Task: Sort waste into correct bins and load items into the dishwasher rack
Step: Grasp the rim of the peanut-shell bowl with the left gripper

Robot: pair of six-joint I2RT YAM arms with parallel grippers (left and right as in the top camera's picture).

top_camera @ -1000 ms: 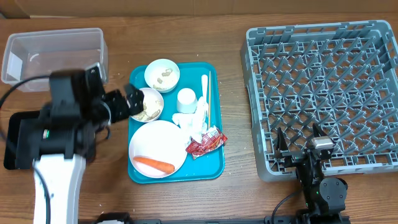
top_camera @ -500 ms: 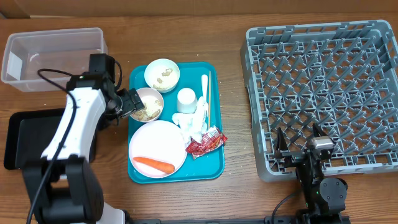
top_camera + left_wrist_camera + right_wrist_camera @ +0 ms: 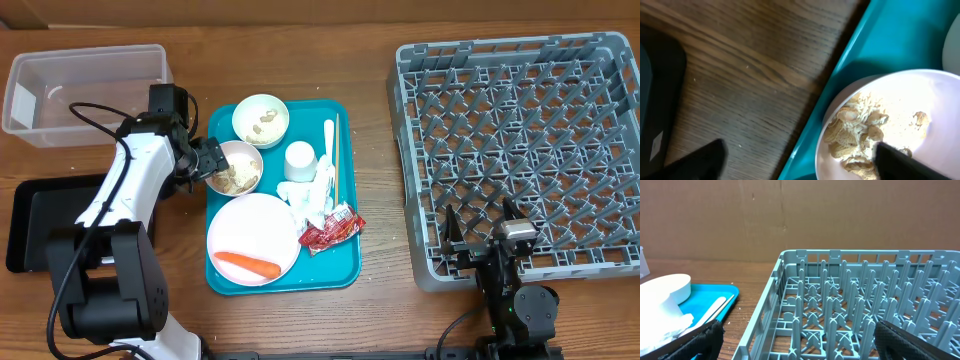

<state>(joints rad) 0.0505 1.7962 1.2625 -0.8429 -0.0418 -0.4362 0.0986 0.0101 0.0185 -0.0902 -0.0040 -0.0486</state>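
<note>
The pale bowl's rim (image 3: 819, 147) should be closed on only after my left gripper lowers around it. One finger is over wood and the other is over food.
My left gripper (image 3: 212, 160) is open and straddles the left rim of a pale bowl (image 3: 243, 170) holding beige crumbs and rice (image 3: 860, 130). One finger (image 3: 700, 160) hangs outside over the wood, the other (image 3: 900, 162) over the food. A carrot (image 3: 246, 265) lies on the white plate (image 3: 252, 225). Crumpled napkins (image 3: 315, 195) and a red wrapper (image 3: 330, 228) lie beside it. A second bowl (image 3: 260, 120), a cup (image 3: 299, 158), a fork (image 3: 328, 140) and chopsticks (image 3: 337, 165) share the teal tray (image 3: 340, 272). My right gripper (image 3: 478, 235) stands open at the grey rack's (image 3: 520, 140) front left corner.
A clear tub (image 3: 85, 90) sits at the back left. A black tray (image 3: 40, 225) lies at the left, partly under my left arm. In the left wrist view, the teal tray's edge (image 3: 840, 85) runs diagonally between wood and bowl.
The left arm has dropped lower and its gripper has settled across the crumb bowl's left rim, jaws slightly narrower. The right arm has not moved.
</note>
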